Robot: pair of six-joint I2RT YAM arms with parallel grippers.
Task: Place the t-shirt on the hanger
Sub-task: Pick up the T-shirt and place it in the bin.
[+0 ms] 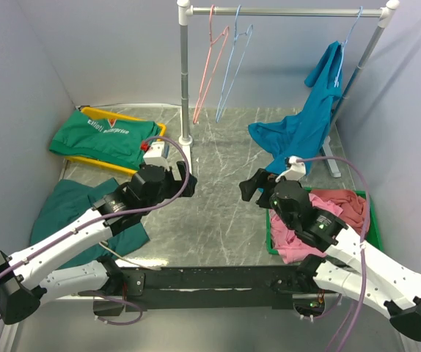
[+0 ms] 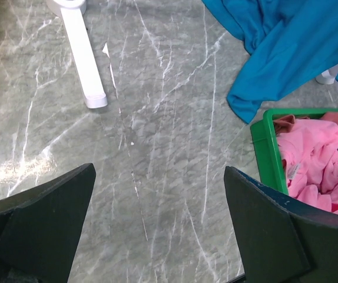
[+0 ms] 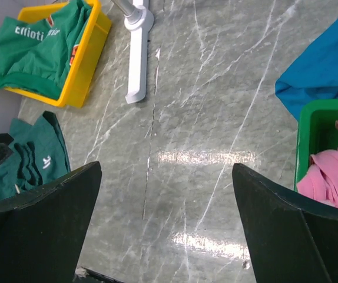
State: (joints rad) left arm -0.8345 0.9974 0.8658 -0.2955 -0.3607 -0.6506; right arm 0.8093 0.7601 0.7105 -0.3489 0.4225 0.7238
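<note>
My right gripper moves back over the crumpled pink t-shirt [image 1: 290, 246] in the green bin [image 1: 271, 233] next and comes down onto a fold.
The bright pink t-shirt [image 1: 290, 246] lies crumpled in a green bin [image 1: 271, 233] at the right. It also shows in the left wrist view [image 2: 316, 171] and the right wrist view [image 3: 334, 177]. The light blue wire hanger [image 1: 234, 66] hangs on the rack rail at the back, next to a pink wire hanger [image 1: 212, 66]. My left gripper [image 1: 175, 174] [image 2: 159, 171] is open and empty above the bare marble table. My right gripper [image 1: 251, 187] [image 3: 166, 167] is open and empty, just left of the bin.
A teal-blue shirt [image 1: 306, 125] hangs from another hanger on the rack and drapes onto the table. A dusty-rose garment [image 1: 346, 205] shares the green bin. A yellow bin [image 3: 86, 59] holds a green shirt [image 1: 97, 136]. A dark green garment [image 1: 67, 209] lies front left. The rack foot [image 2: 83, 59] is at mid table.
</note>
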